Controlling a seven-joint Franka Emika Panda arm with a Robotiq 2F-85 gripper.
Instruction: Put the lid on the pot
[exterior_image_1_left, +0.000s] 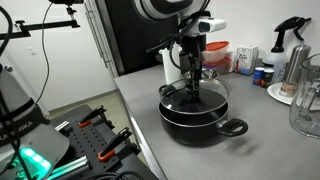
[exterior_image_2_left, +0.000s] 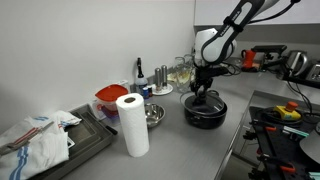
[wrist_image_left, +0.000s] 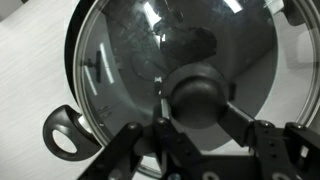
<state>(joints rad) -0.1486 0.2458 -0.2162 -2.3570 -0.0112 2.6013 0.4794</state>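
The pot's opening (exterior_image_1_left: 195, 112) (wrist_image_left: 178, 72) is below my gripper and toward the left in the wrist view. My gripper will next move down slightly to that side and let go of the lid's knob.
The black pot (exterior_image_1_left: 203, 122) stands on the grey counter in both exterior views (exterior_image_2_left: 206, 116). The clear-glass lid (exterior_image_1_left: 196, 97) lies over the pot's mouth, slightly tilted, and covers nearly all of it in the wrist view (wrist_image_left: 115, 50). My gripper (wrist_image_left: 197, 100) comes straight down from above, with a finger pressed on each side of the lid's black knob (wrist_image_left: 198, 90). One loop handle of the pot (wrist_image_left: 62, 133) shows at the lower left. The gripper is also seen in both exterior views (exterior_image_1_left: 192, 78) (exterior_image_2_left: 203, 91).
A paper towel roll (exterior_image_2_left: 133, 123), a steel bowl (exterior_image_2_left: 152, 115), a red container (exterior_image_2_left: 108, 98) and a tray with a cloth (exterior_image_2_left: 40, 135) stand along the counter. A spray bottle (exterior_image_1_left: 290, 45) and a clear pitcher (exterior_image_1_left: 306, 105) are near the pot. The counter edge (exterior_image_1_left: 140, 130) is close by.
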